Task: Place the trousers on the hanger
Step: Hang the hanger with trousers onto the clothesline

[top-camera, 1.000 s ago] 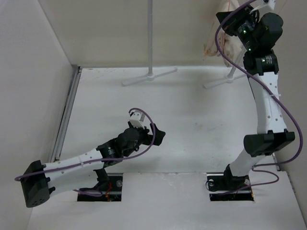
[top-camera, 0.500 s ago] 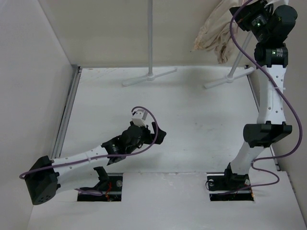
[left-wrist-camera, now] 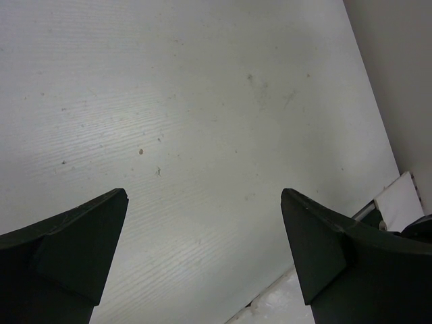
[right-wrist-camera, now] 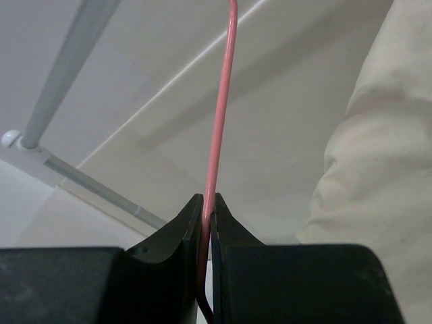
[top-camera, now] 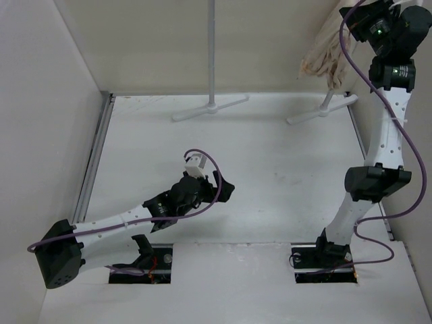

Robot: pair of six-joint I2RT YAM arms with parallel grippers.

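The trousers are hanging beside the rack. My right gripper will next go down slightly and open its fingers to let go of the hanger's thin pink rod [right-wrist-camera: 210,181] between them.
The cream trousers [top-camera: 327,59] hang bunched high at the back right, beside my raised right arm. They also fill the right side of the right wrist view [right-wrist-camera: 378,135]. My right gripper [right-wrist-camera: 208,202] is shut on a thin pink rod of the hanger [right-wrist-camera: 223,101], which runs up out of the jaws. In the top view the right gripper [top-camera: 364,17] is at the top right edge and the hanger is hidden. My left gripper [top-camera: 226,191] is open and empty, low over the white table; its fingers [left-wrist-camera: 74,250] frame bare tabletop.
A grey-white rack pole [top-camera: 212,50] stands on a cross foot [top-camera: 210,106] at the back middle. A second rack foot [top-camera: 322,109] lies at the back right. A rack pole and bar [right-wrist-camera: 64,74] show in the right wrist view. Walls close in the left and back.
My right arm has swung further right, carrying the trousers with it; the cloth has moved right. The left arm has hardly moved.
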